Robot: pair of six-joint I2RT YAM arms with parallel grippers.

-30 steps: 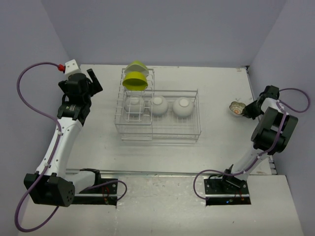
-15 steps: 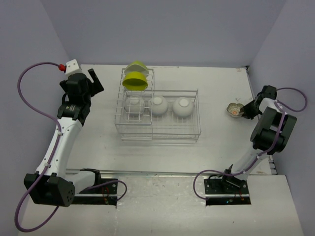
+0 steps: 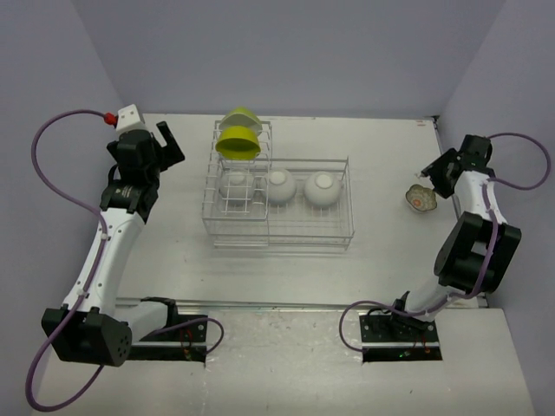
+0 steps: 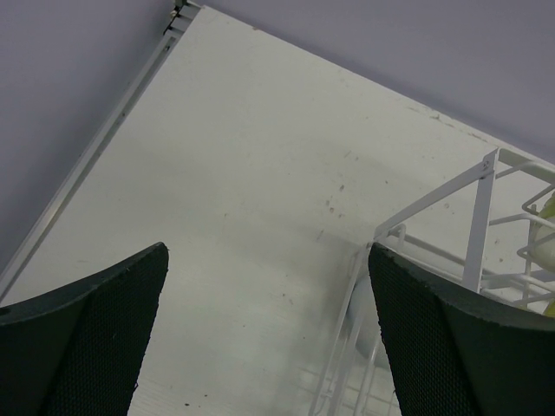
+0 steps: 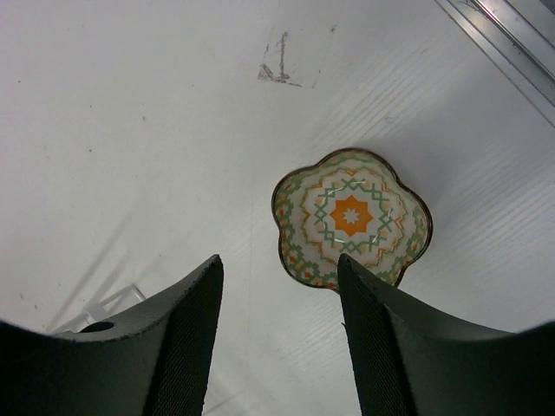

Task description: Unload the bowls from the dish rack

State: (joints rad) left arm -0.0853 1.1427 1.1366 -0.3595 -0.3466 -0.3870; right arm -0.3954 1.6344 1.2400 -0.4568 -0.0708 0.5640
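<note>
Next, my right gripper swings left in the top view over the rack (image 3: pixel 350 186) to the lime-yellow bowl and onto its nearer rim (image 3: pixel 257 146), since that bowl stands frontmost there.
The dish rack (image 3: pixel 350 186) stands mid-table. Three white bowls (image 3: pixel 279 185) lie in its low basket. A lime-yellow bowl (image 3: pixel 238 143) sits on the taller slotted end, with a paler one (image 3: pixel 240 115) behind it. A patterned bowl (image 3: pixel 419 198) rests upright on the table at the right, and the right wrist view shows the bowl (image 5: pixel 351 217) just beyond the right-hand fingertip. My right gripper (image 3: pixel 434 176) (image 5: pixel 277 264) hangs open above it, holding nothing. My left gripper (image 3: pixel 171 140) (image 4: pixel 267 251) is wide open and empty, left of the rack corner (image 4: pixel 479 221).
A metal rail (image 5: pixel 512 39) runs along the table's right edge, close to the patterned bowl. Another rail (image 4: pixel 95 147) borders the far left edge. Purple walls enclose the table on three sides. A faint scuff mark (image 5: pixel 279 65) lies beyond the bowl.
My right gripper has opened and let go of the patterned bowl, which now sits on the table. The gripper has drawn back and up from it. The left arm has barely moved.
</note>
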